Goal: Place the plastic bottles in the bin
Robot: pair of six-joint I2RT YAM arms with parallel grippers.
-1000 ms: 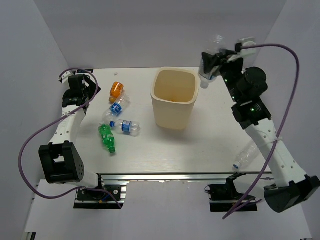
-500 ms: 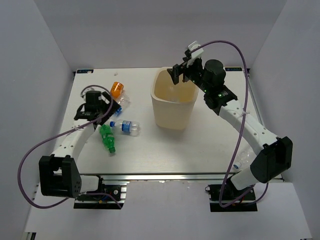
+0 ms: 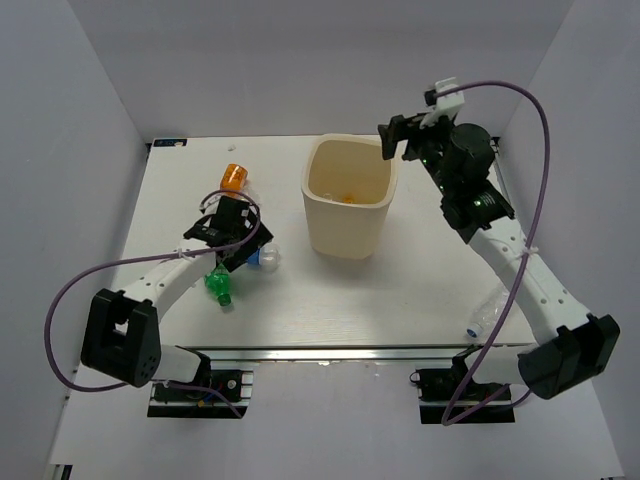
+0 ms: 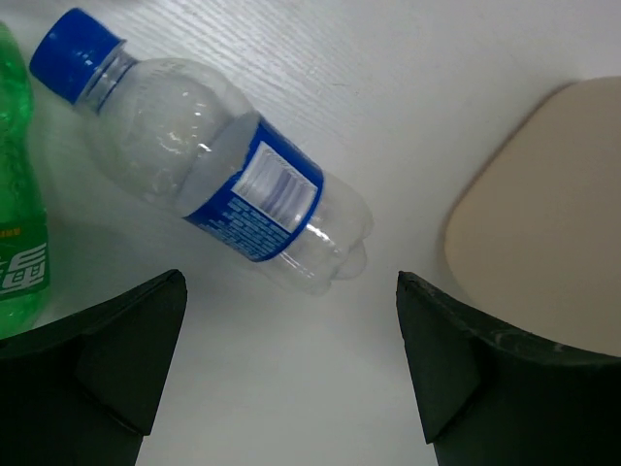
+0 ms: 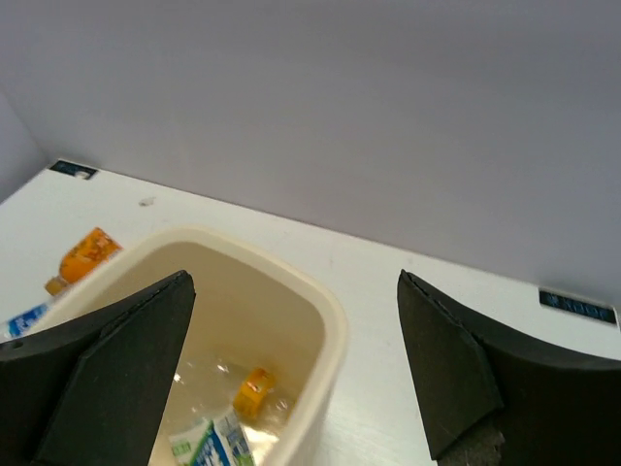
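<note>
The label is below and outward of my left gripper's open fingers, so the gripper should next move down and ease outward onto the blue label of the clear bottle [image 3: 255,258] [image 4: 258,190].
The cream bin [image 3: 347,232] stands mid-table. It holds a clear bottle with an orange cap [image 5: 250,389] and a blue-green label. My right gripper [image 3: 398,141] is open and empty above the bin's right rear rim [image 5: 330,320]. My left gripper [image 3: 240,245] is open just above a clear bottle with a blue cap and blue label [image 4: 218,184], which lies ahead of the fingers [image 4: 116,359]. It also shows in the top view [image 3: 264,258]. A green bottle [image 3: 216,285] lies left of it [image 4: 19,243]. An orange bottle [image 3: 234,176] lies further back.
Another clear bottle [image 3: 490,312] lies near the table's front right edge beside the right arm. Part of a clear bottle [image 3: 248,193] shows next to the orange one. The bin wall [image 4: 543,223] is close to the right of my left gripper. White enclosure walls surround the table.
My right gripper carried a clear bottle over the bin, let it go and moved back right, now empty. My left gripper moved from the far left to over the blue-label bottle.
</note>
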